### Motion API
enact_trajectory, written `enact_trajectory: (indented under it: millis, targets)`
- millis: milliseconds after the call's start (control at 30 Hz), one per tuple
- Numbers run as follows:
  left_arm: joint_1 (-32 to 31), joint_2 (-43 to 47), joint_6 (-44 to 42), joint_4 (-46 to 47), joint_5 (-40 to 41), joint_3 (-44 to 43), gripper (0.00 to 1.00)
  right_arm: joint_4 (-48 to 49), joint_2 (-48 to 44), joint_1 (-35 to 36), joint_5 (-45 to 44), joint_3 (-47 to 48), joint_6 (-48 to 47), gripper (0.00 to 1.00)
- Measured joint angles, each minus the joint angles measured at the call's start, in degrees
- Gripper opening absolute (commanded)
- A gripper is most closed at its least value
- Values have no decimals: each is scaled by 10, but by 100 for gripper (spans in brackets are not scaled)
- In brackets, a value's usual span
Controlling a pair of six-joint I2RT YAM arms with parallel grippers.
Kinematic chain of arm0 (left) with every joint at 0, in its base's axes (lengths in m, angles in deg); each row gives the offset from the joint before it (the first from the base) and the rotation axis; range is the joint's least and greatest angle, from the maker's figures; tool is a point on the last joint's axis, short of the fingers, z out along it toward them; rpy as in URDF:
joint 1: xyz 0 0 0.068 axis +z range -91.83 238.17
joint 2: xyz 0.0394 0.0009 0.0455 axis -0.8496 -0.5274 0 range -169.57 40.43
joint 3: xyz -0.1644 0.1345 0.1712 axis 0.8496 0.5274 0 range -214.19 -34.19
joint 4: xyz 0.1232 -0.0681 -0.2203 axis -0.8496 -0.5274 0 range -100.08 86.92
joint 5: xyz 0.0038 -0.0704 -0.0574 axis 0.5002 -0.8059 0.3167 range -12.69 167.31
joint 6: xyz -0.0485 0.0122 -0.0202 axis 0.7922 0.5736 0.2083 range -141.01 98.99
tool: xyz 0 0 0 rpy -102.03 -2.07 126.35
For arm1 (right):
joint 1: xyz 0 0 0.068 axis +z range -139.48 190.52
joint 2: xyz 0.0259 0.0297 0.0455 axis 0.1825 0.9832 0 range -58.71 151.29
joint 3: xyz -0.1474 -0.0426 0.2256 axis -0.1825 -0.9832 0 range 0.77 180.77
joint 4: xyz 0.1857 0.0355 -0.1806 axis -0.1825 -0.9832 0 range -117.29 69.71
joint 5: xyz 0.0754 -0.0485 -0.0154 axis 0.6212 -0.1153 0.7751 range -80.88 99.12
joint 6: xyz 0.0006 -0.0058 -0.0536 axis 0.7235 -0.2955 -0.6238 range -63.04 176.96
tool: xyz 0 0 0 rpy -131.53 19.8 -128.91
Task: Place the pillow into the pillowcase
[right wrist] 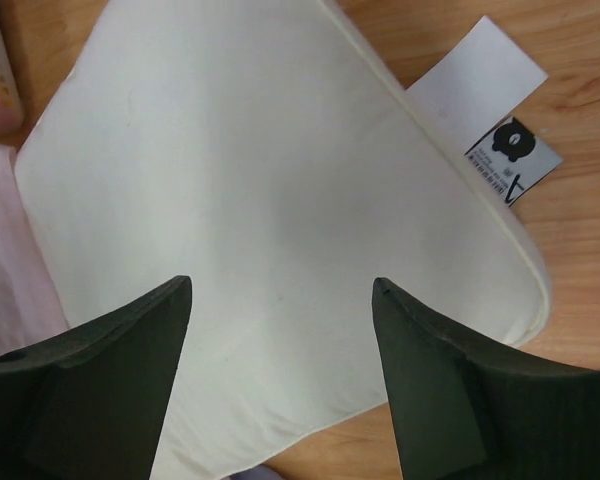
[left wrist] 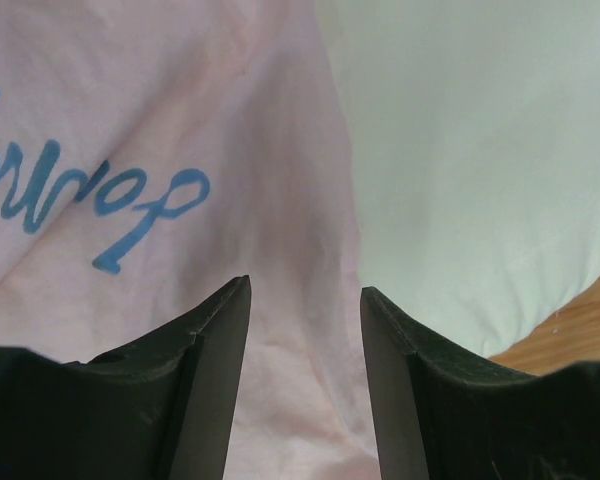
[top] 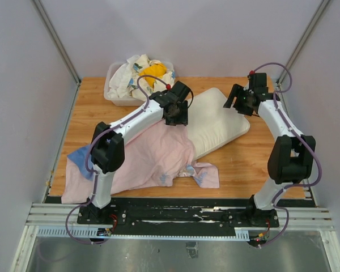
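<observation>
That end of the pillow lies clear of the pink pillowcase, so my right gripper moves down toward the white tag point(right wrist: 490, 80), onto the pillow's edge beside it, next.
The cream-white pillow point(top: 218, 120) lies slanted on the table's right middle; it fills the right wrist view point(right wrist: 260, 200), with its white tag point(right wrist: 490, 80) on the wood. The pink pillowcase point(top: 153, 156) lies crumpled in front of it and overlaps the pillow's left end; blue writing shows on it in the left wrist view point(left wrist: 130, 150). My left gripper point(top: 176, 118) is open, low over the pillowcase edge beside the pillow point(left wrist: 480, 150). My right gripper point(top: 236, 101) is open above the pillow's far right end.
A clear bin point(top: 116, 97) with white floral cloths and a yellow cloth point(top: 153, 72) stands at the back left. Bare wood point(top: 255, 164) lies at the front right. Grey walls close in both sides.
</observation>
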Motion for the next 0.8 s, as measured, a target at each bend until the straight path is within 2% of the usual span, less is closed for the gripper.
enact_trajectory:
  millis: [167,367,800]
  targets:
    - [4,-12,1,0,-1,-9,54,-8,53,-31,0,51,-18,76]
    - [9,-37,2,0,-16,-22,53,-9,99,-60,19,64,-31,78]
    - [22,-56,2,1,-43,-29,52,40,209,-95,130,103,-34,81]
